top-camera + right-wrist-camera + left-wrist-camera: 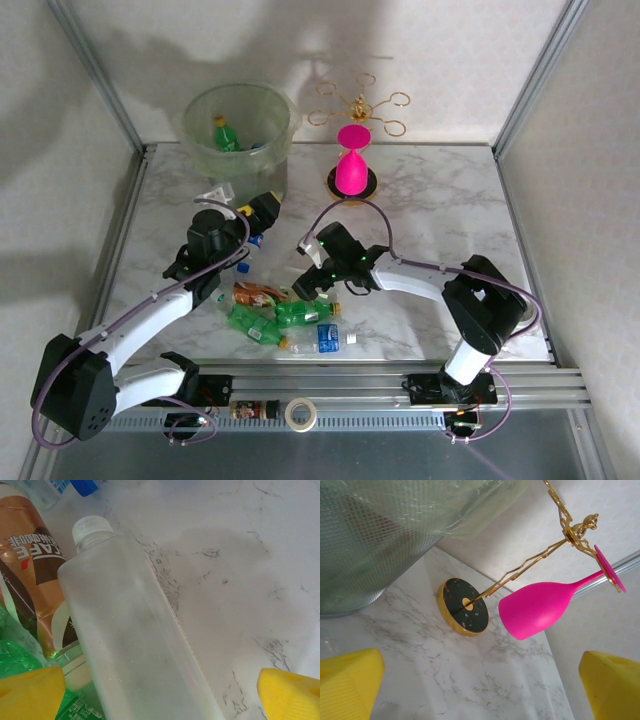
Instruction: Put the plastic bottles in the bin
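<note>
The frosted clear bottle lies lengthwise between my open yellow fingers, so my right gripper needs to lower next around the bottle's body and close on its sides.
The bin (237,125) stands at the back left with a green bottle (225,135) inside it. A pile of plastic bottles lies near the front: a brown one (258,293), two green ones (255,325) and a clear one with a blue label (320,342). My right gripper (312,268) hovers open over the pile. Between its yellow fingers (290,695) lies a frosted clear bottle with a white cap (135,645), beside a brown coffee bottle (35,580). My left gripper (262,208) is open and holds nothing, just in front of the bin (370,540).
A pink glass (352,165) hangs on a gold wire stand (360,105) at the back centre, to the right of the bin; its base (464,606) lies ahead of the left gripper (480,690). A tape roll (300,413) and a brown bottle (255,408) sit on the front rail.
</note>
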Motion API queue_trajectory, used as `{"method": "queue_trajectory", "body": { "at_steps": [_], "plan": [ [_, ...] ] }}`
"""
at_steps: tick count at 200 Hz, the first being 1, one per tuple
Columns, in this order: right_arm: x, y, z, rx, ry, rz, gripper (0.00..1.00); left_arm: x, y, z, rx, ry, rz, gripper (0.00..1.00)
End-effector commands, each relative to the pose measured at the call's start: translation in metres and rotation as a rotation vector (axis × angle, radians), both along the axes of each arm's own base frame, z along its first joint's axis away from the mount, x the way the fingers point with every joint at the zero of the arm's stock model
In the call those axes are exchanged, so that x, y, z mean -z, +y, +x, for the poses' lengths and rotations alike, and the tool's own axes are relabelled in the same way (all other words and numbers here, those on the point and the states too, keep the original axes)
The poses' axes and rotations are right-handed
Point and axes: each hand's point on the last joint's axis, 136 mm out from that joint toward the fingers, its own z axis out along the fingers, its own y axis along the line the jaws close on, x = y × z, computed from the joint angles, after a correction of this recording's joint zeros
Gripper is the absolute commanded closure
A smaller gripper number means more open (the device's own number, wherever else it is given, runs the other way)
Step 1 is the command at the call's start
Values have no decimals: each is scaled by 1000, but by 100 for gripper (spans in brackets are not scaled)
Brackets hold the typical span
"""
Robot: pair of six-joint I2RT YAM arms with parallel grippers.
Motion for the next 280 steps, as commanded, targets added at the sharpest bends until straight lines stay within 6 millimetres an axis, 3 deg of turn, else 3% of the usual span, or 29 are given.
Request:
{"method": "queue_trajectory", "body": {
  "at_steps": [1,50,124,215,280],
  "plan": [
    [4,2,1,-18,5,-24,1,-8,4,-1,-26,-29,-30,0],
    [14,0,2,-10,16,-45,1,-3,4,0,-25,-18,-28,0],
    [17,-20,27,112,-93,-101,7,4,4,-1,-30,1,-43,0],
    [39,-25,28,125,-54,-102,10,15,-2,-1,-4,29,-87,0],
    [44,-25,34,133,-52,-91,25,18,-7,-1,14,45,-106,1]
  ]
}}
